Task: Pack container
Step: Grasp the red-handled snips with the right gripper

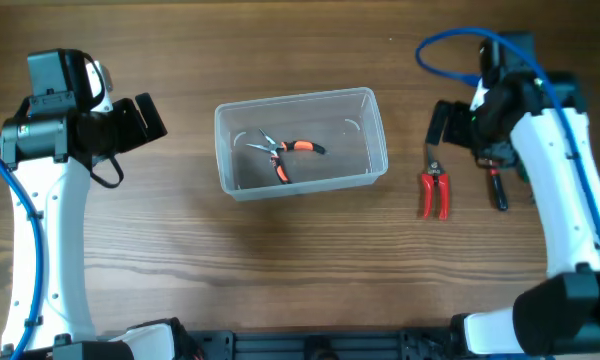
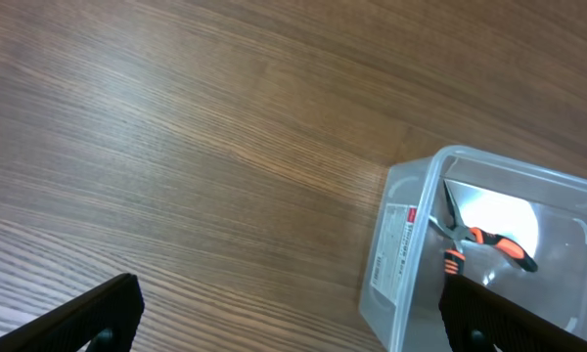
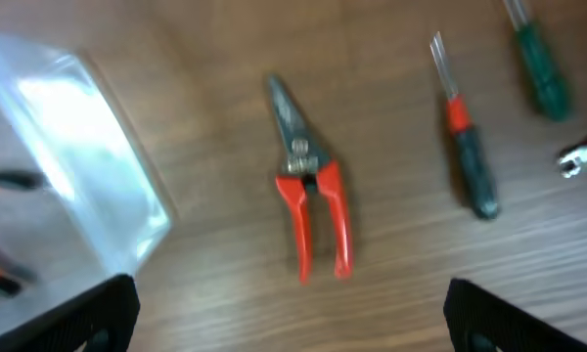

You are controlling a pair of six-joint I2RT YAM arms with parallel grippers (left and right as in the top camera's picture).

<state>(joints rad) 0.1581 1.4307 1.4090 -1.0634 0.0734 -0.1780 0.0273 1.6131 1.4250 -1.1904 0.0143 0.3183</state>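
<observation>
The right gripper comes down next onto the red handle nearer the container, close to the pivot, because these pliers still lie outside the container.
The clear plastic container (image 1: 298, 98) stands mid-table and holds pliers with orange and black handles (image 1: 285, 152). The left wrist view shows its labelled end wall (image 2: 401, 244) and the pliers (image 2: 479, 240) inside. My left gripper (image 1: 145, 118) is open and empty, hovering left of the container; its fingers (image 2: 293, 328) frame bare wood and the container's corner. My right gripper (image 1: 442, 124) is open and empty, above and just behind red-handled pliers (image 1: 435, 192) lying on the table right of the container. In the right wrist view the red-handled pliers (image 3: 313, 210) lie between the fingers (image 3: 289, 323).
A red and black screwdriver (image 1: 497, 188) lies right of the red pliers, also in the right wrist view (image 3: 465, 147). A green-handled screwdriver (image 3: 540, 68) and a small metal tool (image 3: 582, 154) lie further right. The container's corner (image 3: 88, 147) shows at the left.
</observation>
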